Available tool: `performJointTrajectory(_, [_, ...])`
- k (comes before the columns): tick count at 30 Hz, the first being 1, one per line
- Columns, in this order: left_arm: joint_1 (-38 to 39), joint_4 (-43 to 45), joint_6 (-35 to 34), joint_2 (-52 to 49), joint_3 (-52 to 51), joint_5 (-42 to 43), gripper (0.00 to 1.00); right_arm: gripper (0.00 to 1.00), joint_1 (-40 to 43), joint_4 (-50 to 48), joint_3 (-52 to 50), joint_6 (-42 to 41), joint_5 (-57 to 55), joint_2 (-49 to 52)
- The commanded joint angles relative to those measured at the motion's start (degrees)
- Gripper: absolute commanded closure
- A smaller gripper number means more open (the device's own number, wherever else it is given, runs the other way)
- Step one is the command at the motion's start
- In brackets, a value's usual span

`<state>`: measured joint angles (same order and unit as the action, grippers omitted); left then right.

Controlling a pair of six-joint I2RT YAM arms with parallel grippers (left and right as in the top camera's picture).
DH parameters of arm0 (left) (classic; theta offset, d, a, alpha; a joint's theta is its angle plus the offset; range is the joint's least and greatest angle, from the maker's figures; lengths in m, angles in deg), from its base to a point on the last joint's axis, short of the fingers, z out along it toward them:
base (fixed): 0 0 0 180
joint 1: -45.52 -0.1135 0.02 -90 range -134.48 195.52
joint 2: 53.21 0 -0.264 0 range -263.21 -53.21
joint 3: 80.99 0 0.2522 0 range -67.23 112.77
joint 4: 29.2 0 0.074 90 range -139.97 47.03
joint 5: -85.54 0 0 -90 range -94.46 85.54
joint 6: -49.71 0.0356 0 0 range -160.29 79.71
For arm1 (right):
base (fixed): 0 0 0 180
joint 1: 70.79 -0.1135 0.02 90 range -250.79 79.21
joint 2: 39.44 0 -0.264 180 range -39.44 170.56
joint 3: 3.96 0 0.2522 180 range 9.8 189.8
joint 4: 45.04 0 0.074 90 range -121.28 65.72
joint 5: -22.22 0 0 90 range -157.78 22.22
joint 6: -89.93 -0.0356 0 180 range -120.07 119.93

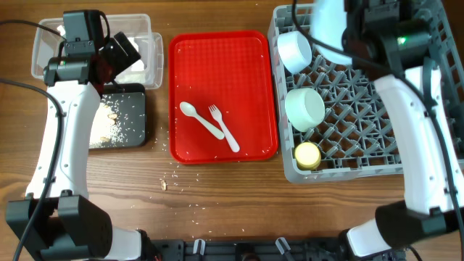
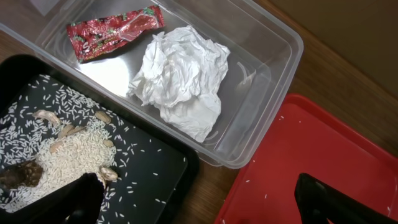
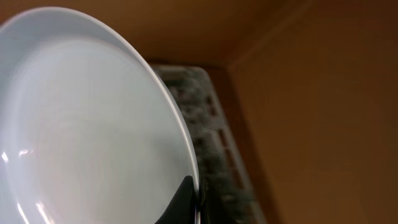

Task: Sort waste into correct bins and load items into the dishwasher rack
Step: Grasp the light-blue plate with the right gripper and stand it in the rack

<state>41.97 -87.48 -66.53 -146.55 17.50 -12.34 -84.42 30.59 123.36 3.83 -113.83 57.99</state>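
My right gripper needs to lower its plate down into the rack wires (image 1: 334,69) beside the far bowl next and let go of the plate's rim, because those pegs are below the gripper.
My right gripper (image 3: 194,199) is shut on the rim of the pale blue plate (image 3: 81,124), held above the far part of the grey dishwasher rack (image 1: 362,163); the plate shows in the overhead view (image 1: 328,22). Two pale bowls (image 1: 293,49) (image 1: 304,107) and the yellow cup (image 1: 307,155) sit in the rack. The white spoon (image 1: 199,118) and fork (image 1: 223,127) lie on the red tray (image 1: 217,51). My left gripper (image 2: 199,202) is open and empty above the front edge of the clear tub. The napkin (image 2: 180,78) and red wrapper (image 2: 115,31) lie in the clear tub (image 2: 267,46). Food scraps and rice (image 2: 68,155) lie in the black tray.
Loose rice crumbs (image 1: 168,183) lie on the wooden table in front of the red tray. Black cables run along the table's left side (image 1: 14,83). The arm bases stand at the near edge.
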Motion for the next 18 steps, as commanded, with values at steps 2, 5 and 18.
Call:
performJointTrajectory(2, [-0.2, 0.1, 0.5, -0.2, 0.4, -1.0, 0.00, 0.96, 5.6, -4.3, -2.4, 17.5, -2.1, 3.8])
performJointTrajectory(5, [-0.2, 0.1, 0.5, -0.2, 0.4, -1.0, 0.00, 0.96, 6.2, -6.2, -2.5, 20.6, 2.4, 7.8])
performJointTrajectory(18, [-0.2, 0.1, 0.5, -0.2, 0.4, -1.0, 0.00, 0.84, 5.2, -14.8, -2.5, 22.9, 13.0, 20.6])
